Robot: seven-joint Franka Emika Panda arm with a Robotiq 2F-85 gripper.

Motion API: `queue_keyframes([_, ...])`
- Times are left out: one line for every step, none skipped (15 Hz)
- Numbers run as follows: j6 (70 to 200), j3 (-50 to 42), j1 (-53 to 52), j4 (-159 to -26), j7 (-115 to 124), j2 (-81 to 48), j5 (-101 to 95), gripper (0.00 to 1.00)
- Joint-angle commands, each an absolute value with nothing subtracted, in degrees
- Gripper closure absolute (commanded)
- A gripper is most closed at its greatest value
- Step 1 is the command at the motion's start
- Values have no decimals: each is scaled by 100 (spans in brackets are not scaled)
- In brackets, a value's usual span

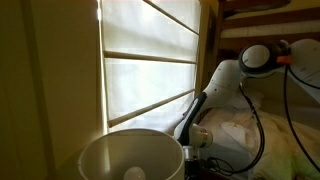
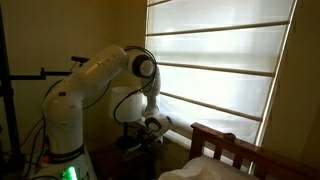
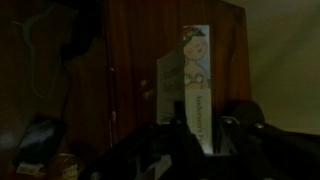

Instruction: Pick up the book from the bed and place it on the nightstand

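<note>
The brown wooden surface is below the robot's gripper, under the held book. The gripper will lower the book (image 3: 192, 75) to that surface next and let go of it.
In the wrist view my gripper (image 3: 198, 128) is shut on the book (image 3: 192, 75), a thin pale book with a cartoon cover, held upright with its spine toward the camera. A brown wooden surface (image 3: 130, 60) stands close behind it; whether it belongs to the nightstand I cannot tell. In both exterior views the white arm reaches down beside the window, with the gripper (image 1: 195, 135) (image 2: 152, 125) low and the book too dark to make out. The bed shows as rumpled pale bedding (image 1: 235, 128) (image 2: 200, 172) with a brown wooden frame (image 2: 225, 142).
A window with bright blinds (image 1: 150, 60) (image 2: 215, 55) is right behind the arm. A white lamp shade (image 1: 130, 160) fills the foreground. A dark stand (image 2: 8, 90) is beside the robot base. Small dark objects (image 3: 40, 140) lie at the wrist view's lower left.
</note>
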State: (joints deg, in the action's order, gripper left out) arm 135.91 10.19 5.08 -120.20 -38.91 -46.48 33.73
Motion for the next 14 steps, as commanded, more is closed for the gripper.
queue_keyframes([13287,1255,601,-11187,-3822,-5452,2824,94])
queue_keyframes([13227,1304,586,-10998,-3795,-5639,2660,94])
queue_keyframes([13155,1356,593,-10824,-3778,-5810,2522,94])
queue_keyframes([13074,1408,601,-10647,-3782,-5979,2402,94])
queue_keyframes([12977,1464,609,-10464,-3801,-6139,2301,94])
queue_keyframes([12865,1512,615,-10269,-3789,-6303,2229,94])
queue_keyframes([12766,1554,627,-10100,-3767,-6442,2198,94])
queue_keyframes([12718,1596,643,-9977,-3762,-6554,2195,94])
queue_keyframes([12668,1630,674,-9870,-3748,-6651,2234,94])
queue_keyframes([12648,1652,699,-9776,-3722,-6739,2279,94])
queue_keyframes([12677,1686,750,-9744,-3705,-6796,2348,94])
queue_keyframes([12722,1719,810,-9723,-3705,-6851,2396,94])
queue_keyframes([12783,1761,911,-9772,-3708,-6884,2474,94])
queue_keyframes([12827,1794,994,-9801,-3697,-6916,2531,83])
